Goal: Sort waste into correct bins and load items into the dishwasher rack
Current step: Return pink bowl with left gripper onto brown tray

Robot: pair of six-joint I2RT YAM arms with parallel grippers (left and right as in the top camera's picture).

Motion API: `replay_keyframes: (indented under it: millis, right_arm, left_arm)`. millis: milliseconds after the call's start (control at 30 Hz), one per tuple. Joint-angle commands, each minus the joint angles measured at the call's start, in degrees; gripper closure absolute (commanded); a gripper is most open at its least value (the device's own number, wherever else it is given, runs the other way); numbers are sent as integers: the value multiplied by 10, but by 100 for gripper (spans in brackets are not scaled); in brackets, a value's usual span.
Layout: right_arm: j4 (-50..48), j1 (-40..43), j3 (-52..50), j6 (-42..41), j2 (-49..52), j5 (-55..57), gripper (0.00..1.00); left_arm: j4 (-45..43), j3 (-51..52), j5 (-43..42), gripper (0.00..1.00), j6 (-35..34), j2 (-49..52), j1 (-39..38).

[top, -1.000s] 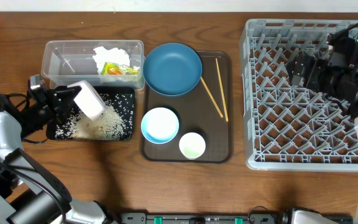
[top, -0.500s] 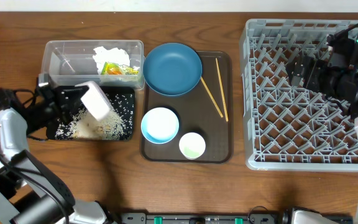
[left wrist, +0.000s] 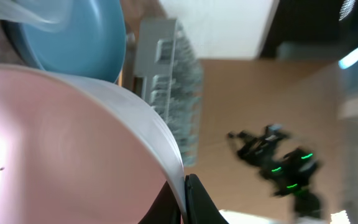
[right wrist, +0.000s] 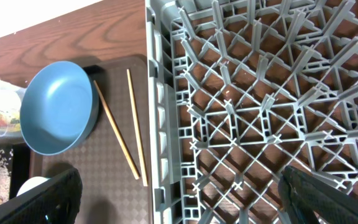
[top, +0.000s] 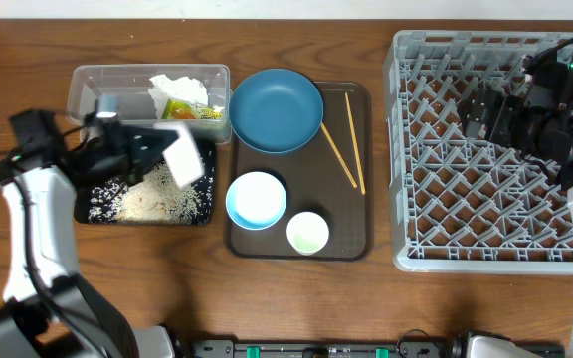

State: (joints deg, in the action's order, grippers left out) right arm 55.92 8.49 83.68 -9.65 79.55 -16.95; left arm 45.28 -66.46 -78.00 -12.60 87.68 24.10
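The brown tray's corner beyond the white cup is bare, so my left gripper will swing over it next, lower the tilted bowl flat and release the bowl's rim.
My left gripper (top: 160,149) is shut on the rim of the white-beige bowl (top: 185,162) and holds it tilted on edge above the black tray (top: 95,207), where loose rice (top: 152,197) lies. In the left wrist view the fingertips (left wrist: 194,198) pinch the bowl's rim (left wrist: 160,134). The clear tub (top: 97,99) holds white tissue (top: 179,89) and the snack wrapper (top: 182,111). The dark-blue plate (top: 277,109), light-blue bowl (top: 257,199), white cup (top: 307,233) and two chopsticks (top: 346,149) lie on the brown tray. My right gripper (top: 480,109) is open and empty over the grey rack (top: 485,189).
The brown serving tray (top: 358,234) sits between the bins and the rack. The right wrist view shows the rack lattice (right wrist: 260,93), the plate (right wrist: 58,106) and the chopsticks (right wrist: 114,130). Bare wood table lies along the front.
My left arm has swung right and a little away from me with the bowl, from the black tray's left part to its upper right. The right arm has not moved.
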Motion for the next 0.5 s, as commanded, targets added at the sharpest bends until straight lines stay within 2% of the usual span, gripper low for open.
replay_keyframes:
  millis: [0, 100, 233, 367, 467]
  right_arm:
    - [0, 1, 10, 1, -1, -4, 1]
    - [0, 1, 10, 1, -1, -4, 1]
    - [0, 1, 10, 1, -1, -4, 1]
    - [0, 1, 10, 1, -1, -4, 1]
    - [1, 1, 10, 1, -1, -4, 1]
  left_arm:
    - [-37, -35, 122, 94, -55, -57, -68]
    - [-95, -36, 231, 94, -84, -98, -151]
    - [-126, -36, 426, 94, -80, -126, -297]
    - [-129, -35, 624, 94, -61, -96, -446]
    - [-143, -35, 702, 94, -49, -48, -530]
